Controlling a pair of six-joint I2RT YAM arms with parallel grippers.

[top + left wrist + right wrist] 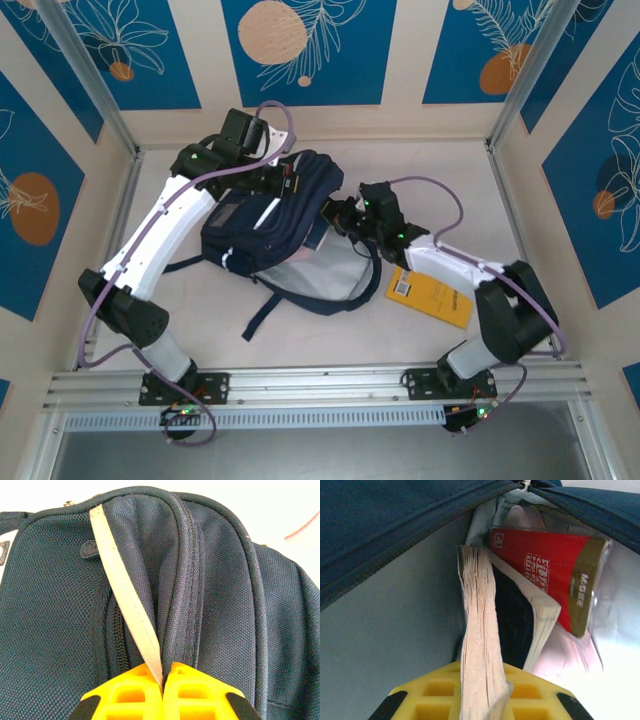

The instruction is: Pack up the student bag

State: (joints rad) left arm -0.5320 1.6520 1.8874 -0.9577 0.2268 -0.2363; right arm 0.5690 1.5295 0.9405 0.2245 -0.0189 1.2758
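Observation:
I need to lower the navy front of the bag with my left gripper outward, away from the bag's opening [326, 266], and let go of it there.
The student bag [270, 225], dark navy with white trim, lies in the middle of the table with its mouth open toward the right. My left gripper [272, 182] sits at the bag's top. In the left wrist view the yellow jaws [163, 679] are shut on a white strap [125, 595] and the navy seam beside it. My right gripper [345, 214] is at the bag's open mouth. It [482, 682] is shut on the page edge of a thick book [479, 625] that reaches into the opening under the zip edge [395, 530]. A red stationery packet [545, 572] and a dark-covered book [515, 615] lie inside.
A yellow book [432, 293] lies flat on the table to the right of the bag, under the right forearm. A dark shoulder strap [270, 305] trails toward the near edge. Metal posts and patterned walls enclose the table on three sides.

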